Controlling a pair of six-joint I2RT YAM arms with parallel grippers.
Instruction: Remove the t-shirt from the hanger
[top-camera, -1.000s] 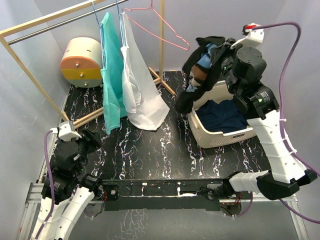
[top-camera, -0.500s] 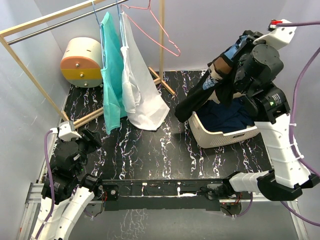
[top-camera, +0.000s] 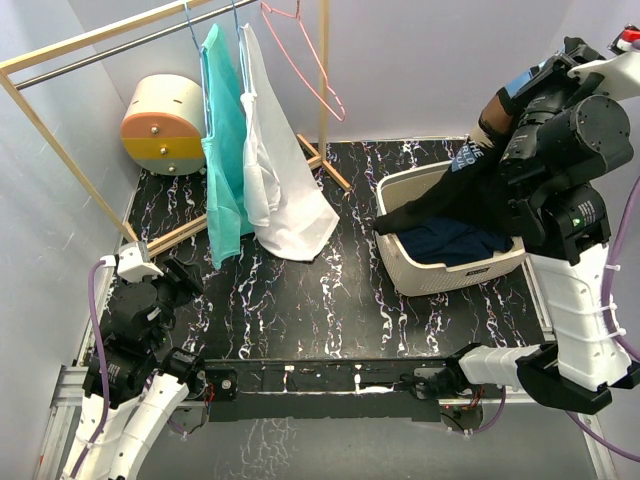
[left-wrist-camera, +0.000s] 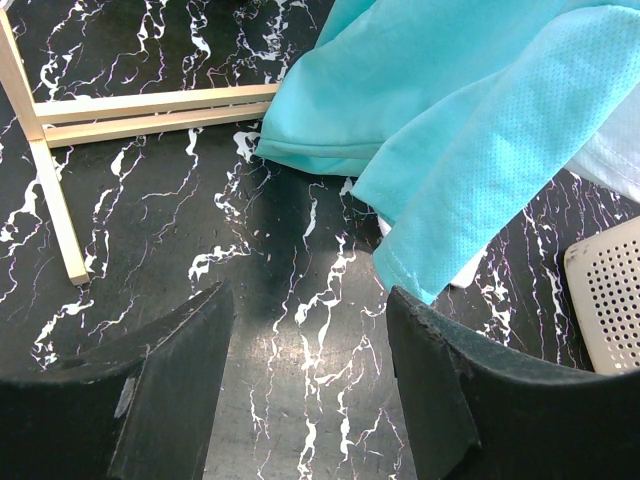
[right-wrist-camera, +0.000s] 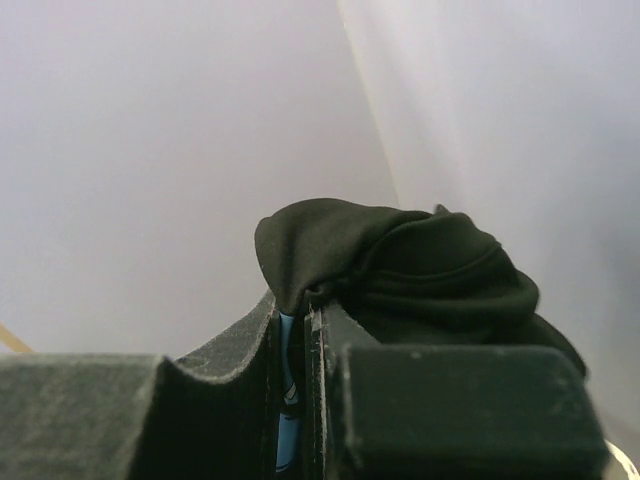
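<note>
The pink hanger already dangles bare, so the right gripper next needs to tip downward, go lower into the white basket and let go of the black t-shirt (top-camera: 452, 188) there.
The black t-shirt (top-camera: 452, 188) with a blue print hangs from my right gripper (top-camera: 512, 98), raised high at the right, and its lower end drapes into the white basket (top-camera: 440, 278). In the right wrist view the right gripper (right-wrist-camera: 305, 322) is shut on the bunched black t-shirt (right-wrist-camera: 420, 270). A bare pink hanger (top-camera: 303, 55) dangles from the rail, apart from the t-shirt. My left gripper (top-camera: 183, 276) rests low at the left, and in its own view the left gripper (left-wrist-camera: 310, 300) stands open over the table with nothing between its fingers.
A teal shirt (top-camera: 222, 140) and a white shirt (top-camera: 282, 175) hang on the wooden rack (top-camera: 325, 90); the teal shirt (left-wrist-camera: 450, 130) hangs at the upper right of the left wrist view, right of the rack's foot (left-wrist-camera: 150, 105). A cream and yellow drum (top-camera: 165, 125) sits back left. Dark clothes lie in the basket.
My right arm has carried the black t-shirt rightwards and up, from beside the pink hanger to over the basket. The hanger has swung back towards the rail. The left arm has not moved.
</note>
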